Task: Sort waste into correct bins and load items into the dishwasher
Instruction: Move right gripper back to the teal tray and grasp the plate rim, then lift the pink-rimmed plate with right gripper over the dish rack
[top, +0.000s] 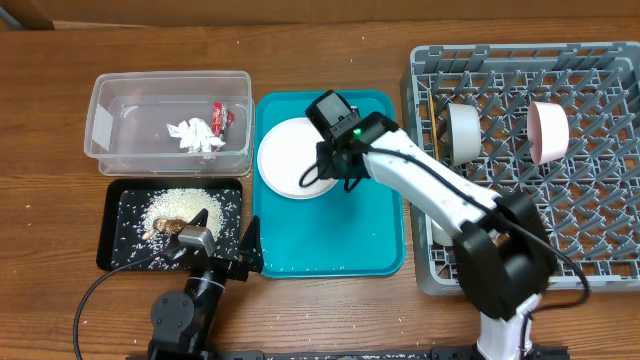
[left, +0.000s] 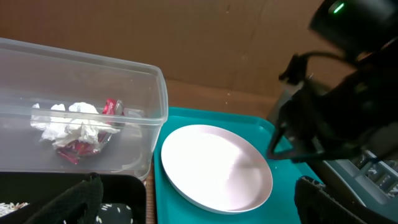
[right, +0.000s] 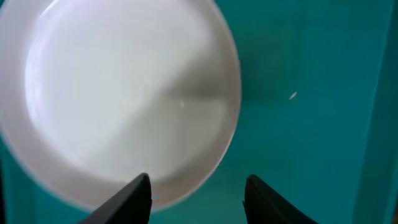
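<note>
The pale plate's rack-side rim (top: 331, 180) (right: 196, 181) is just below, between the open fingers, so the robot's right gripper will move down onto that rim next and close there.
A pale plate (top: 286, 158) lies flat on the teal tray (top: 330, 245); it also shows in the left wrist view (left: 214, 167) and the right wrist view (right: 118, 93). My right gripper (top: 322, 177) is open just above the plate's right rim (right: 198, 190), one finger over the plate, one over the tray. My left gripper (top: 240, 255) is open and empty at the tray's front left corner (left: 199, 208). The clear tub (top: 105, 130) holds the white tissue (top: 194, 136) and red wrapper (top: 222, 116). The black tray (top: 115, 250) holds rice and a brown scrap (top: 178, 226). The grey rack (top: 590, 200) holds a pink bowl (top: 548, 131) and a white bowl (top: 462, 133).
The rack stands right of the teal tray, its left wall close to my right arm. A few rice grains lie on the teal tray's front part. Bare wooden table shows along the far edge and at the front.
</note>
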